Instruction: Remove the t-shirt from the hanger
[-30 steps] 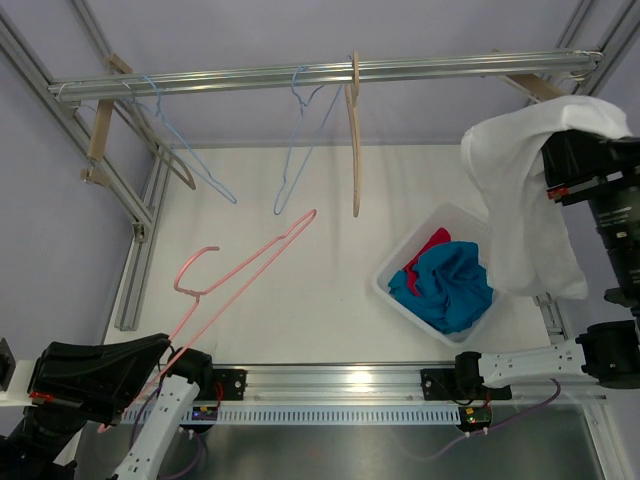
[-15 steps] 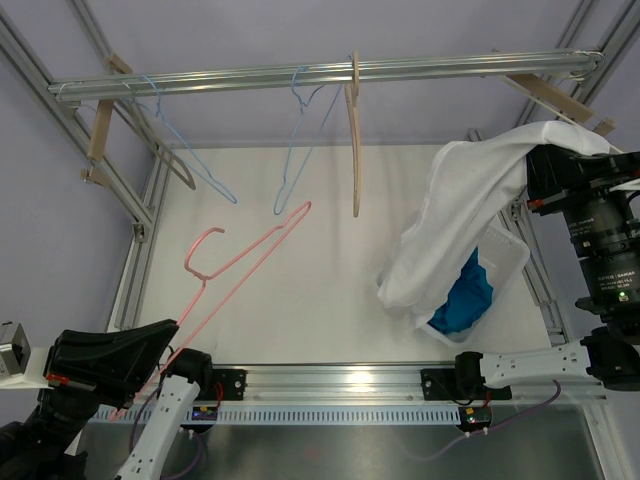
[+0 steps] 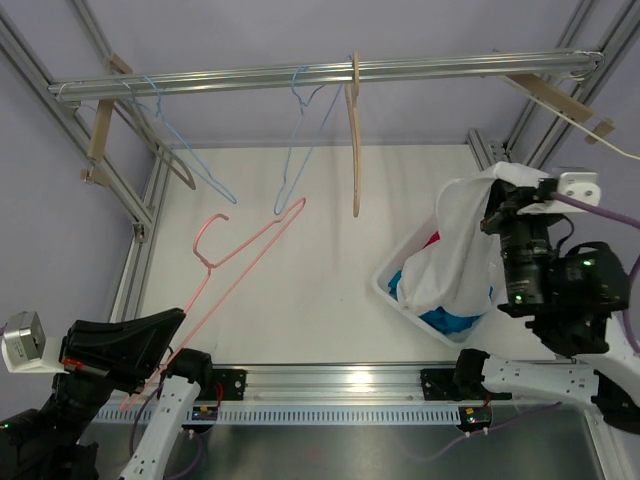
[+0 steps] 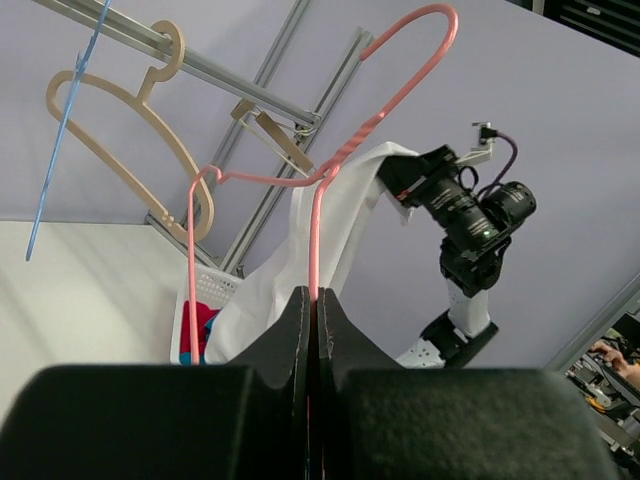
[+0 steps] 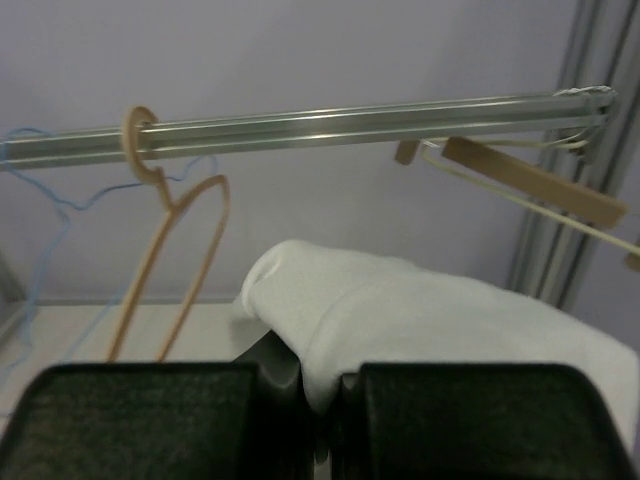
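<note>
I should lower the t-shirt with my right gripper next, then tip its fingers down into the white basket.
The white t-shirt [image 3: 455, 250] is off the hanger and hangs from my right gripper [image 3: 492, 205], draping down into the white basket [image 3: 392, 290]. In the right wrist view the cloth [image 5: 420, 320] is pinched between the shut jaws of that gripper [image 5: 322, 400]. My left gripper [image 3: 172, 330] is shut on the bare pink wire hanger [image 3: 240, 255], held slanting over the table at lower left. In the left wrist view the pink hanger [image 4: 318, 215] rises from the shut jaws of that gripper [image 4: 312, 305], with the t-shirt [image 4: 330, 240] behind it.
The basket holds blue [image 3: 445, 322] and red [image 3: 432, 240] clothes. On the top rail [image 3: 320, 72] hang two blue wire hangers [image 3: 295, 150] and a wooden hanger [image 3: 353, 130]. Wooden blocks sit at the left [image 3: 100, 130] and right [image 3: 545, 92] frame posts.
My right gripper has swung down and left with the t-shirt, lowering it into the basket. My left gripper has shifted the pink hanger slightly up and right.
</note>
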